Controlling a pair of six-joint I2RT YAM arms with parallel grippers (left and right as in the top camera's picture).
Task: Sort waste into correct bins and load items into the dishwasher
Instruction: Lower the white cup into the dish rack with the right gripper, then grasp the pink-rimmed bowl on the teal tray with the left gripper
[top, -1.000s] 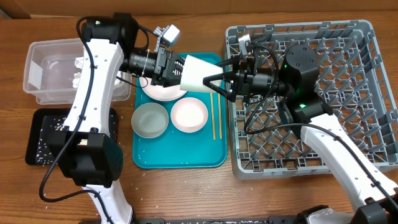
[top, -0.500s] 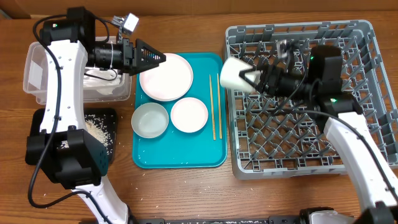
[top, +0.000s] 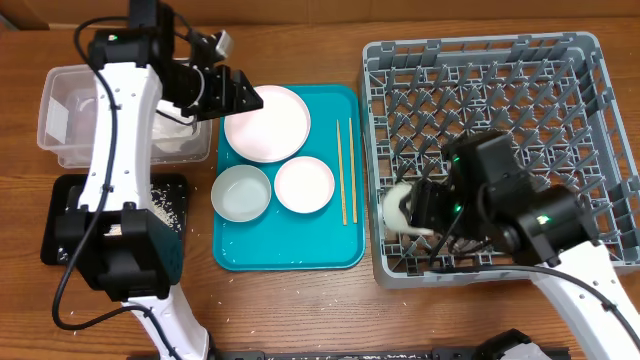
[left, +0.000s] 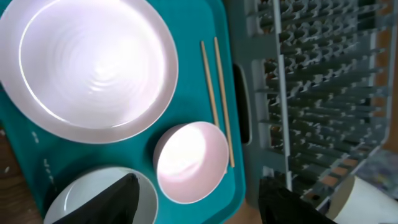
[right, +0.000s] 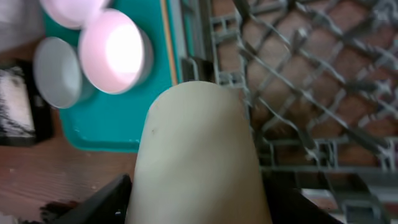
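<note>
Next, my right gripper brings the white cup down into the empty spot at the dish rack's near corner beside the teal tray and releases it. That spot lies below.
My right gripper is shut on a white cup and holds it low at the front left corner of the grey dish rack; the cup fills the right wrist view. My left gripper is open and empty above the left edge of the large white plate on the teal tray. A pink bowl, a grey bowl and two chopsticks lie on the tray. The left wrist view shows the plate, pink bowl and chopsticks.
The clear tub with white napkins stands at the far left. The black tray with scattered rice lies in front of it, partly under my left arm. Rice grains dot the teal tray and table.
My right gripper has carried the cup from the tray over the rack's left wall and down to its front left corner. My left arm has drawn back and now hovers by the large plate.
</note>
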